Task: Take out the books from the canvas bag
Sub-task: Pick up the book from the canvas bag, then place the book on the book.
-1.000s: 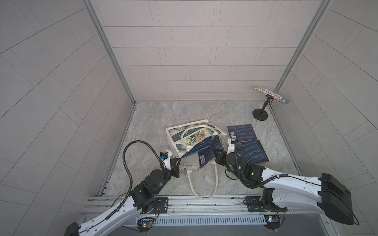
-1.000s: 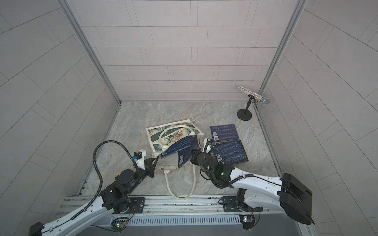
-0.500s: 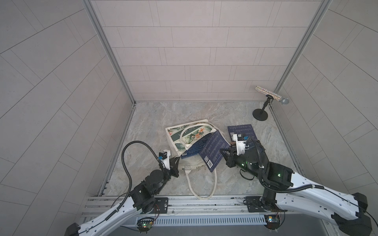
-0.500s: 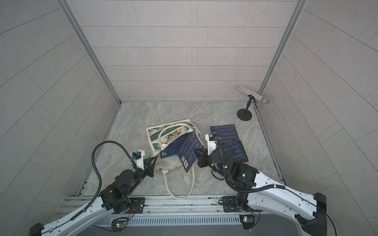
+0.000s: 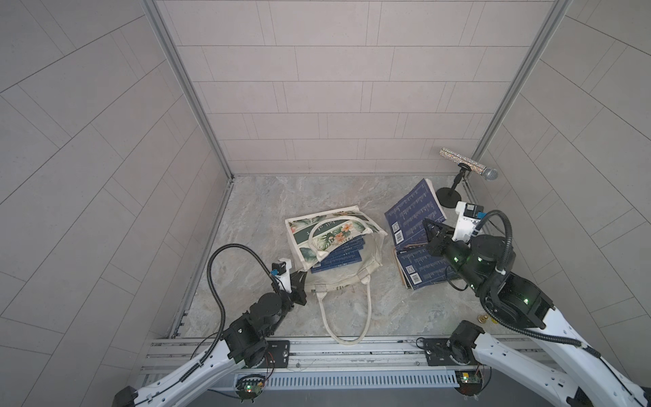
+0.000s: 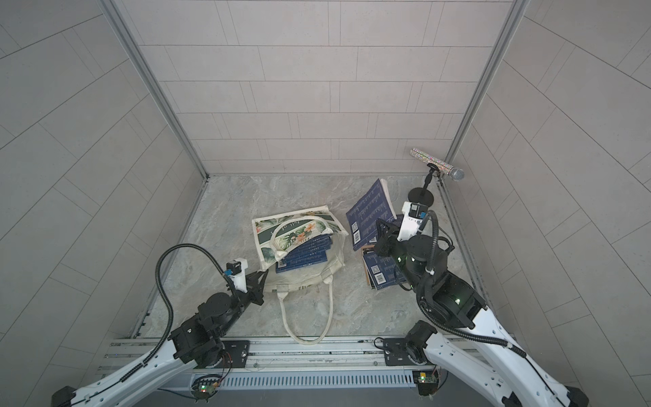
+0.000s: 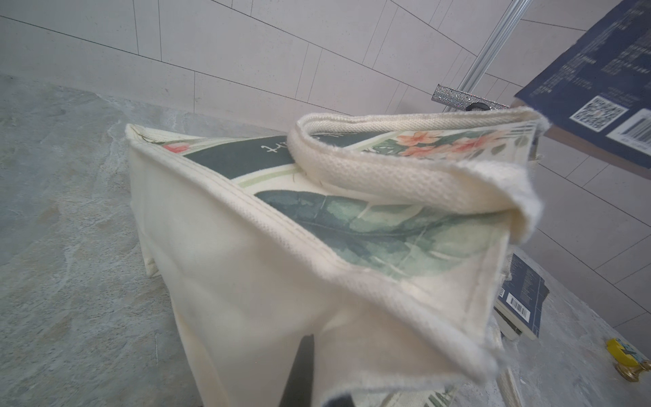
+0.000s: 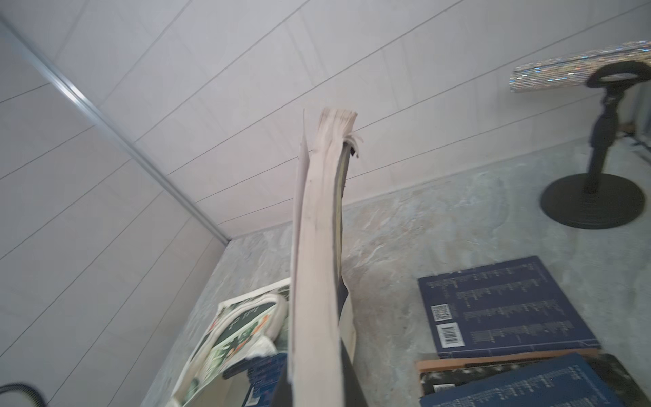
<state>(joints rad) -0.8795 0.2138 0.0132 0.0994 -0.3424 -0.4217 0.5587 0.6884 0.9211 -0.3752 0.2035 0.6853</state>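
My right gripper holds the book tilted in the air, so it will go down and turn to release the book flat onto the navy book beyond the stack (image 8: 508, 306).
The canvas bag (image 5: 317, 229) (image 6: 281, 232) lies on its side on the marble floor, mouth toward the front, one rope handle (image 5: 347, 317) trailing forward. Navy books (image 5: 338, 255) (image 6: 304, 253) stick out of its mouth. My left gripper (image 5: 299, 280) (image 6: 260, 278) (image 7: 317, 373) is shut on the bag's front cloth edge (image 7: 246, 282). My right gripper (image 5: 429, 230) (image 6: 382, 229) (image 8: 317, 387) is shut on a navy book (image 5: 414, 211) (image 6: 370, 213) (image 8: 317, 264), held tilted up in the air above a stack of books (image 5: 419, 269) (image 8: 500, 306) right of the bag.
A glittery microphone (image 5: 468, 165) on a black stand (image 5: 448, 197) (image 8: 591, 201) is at the back right corner, close behind the lifted book. A small yellow and brass object (image 5: 482, 319) (image 7: 627, 352) sits front right. Tiled walls enclose three sides; a metal rail (image 5: 317, 352) runs along the front.
My right gripper has pulled a navy book out of the bag's mouth and carried it up and to the right, over the stack. The left gripper has kept its hold on the bag.
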